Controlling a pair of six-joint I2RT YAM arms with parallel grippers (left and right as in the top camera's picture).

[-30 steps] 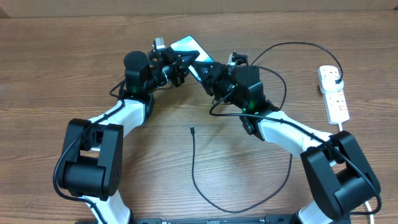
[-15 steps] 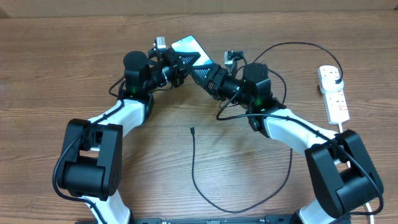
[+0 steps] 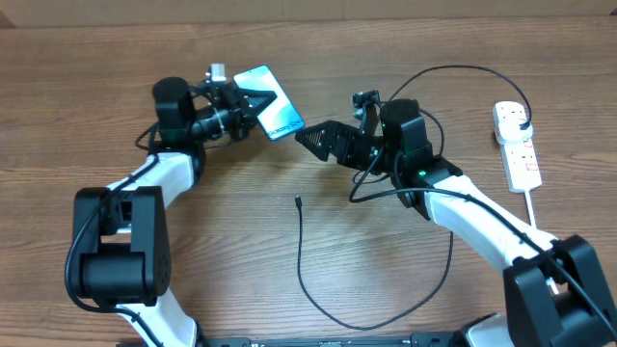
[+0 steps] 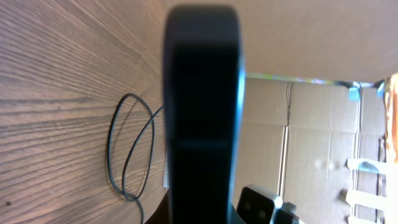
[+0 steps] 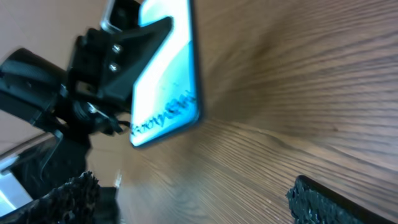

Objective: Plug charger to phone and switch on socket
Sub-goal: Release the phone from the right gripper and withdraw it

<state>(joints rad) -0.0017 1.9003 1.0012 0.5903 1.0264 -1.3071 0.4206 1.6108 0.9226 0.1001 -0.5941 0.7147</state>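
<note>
The right gripper moves back from beside the phone point(image 3: 274, 108) next and down onto the black housing of the charger's connector, which lies free on the tabletop, nearer my base.
My left gripper point(image 3: 251, 104) is shut on the phone point(image 3: 274, 108) and holds it above the table at the back left, its cyan screen facing up and tilted. In the right wrist view the phone point(image 5: 166, 81) shows with the left gripper point(image 5: 109, 59) clamped on its edge. My right gripper point(image 3: 308, 138) stands open just right of the phone, apart from it, nothing between its fingertips point(image 5: 329, 200). The charger point(image 3: 301, 255) loops over the table, its connector tip point(image 3: 298, 201) lying free in the middle. Its white plug point(image 3: 522, 119) sits in the socket point(image 3: 518, 149) at the far right.
The socket's white cord point(image 3: 529, 198) runs toward the front right. The charger cable point(image 3: 453, 69) arcs behind the right arm and loops near the front edge point(image 3: 362, 326). Cardboard boxes point(image 4: 311, 137) stand beyond the table in the left wrist view.
My right gripper has opened, let go of the phone and drawn back to the right. The left gripper has carried the phone leftward.
</note>
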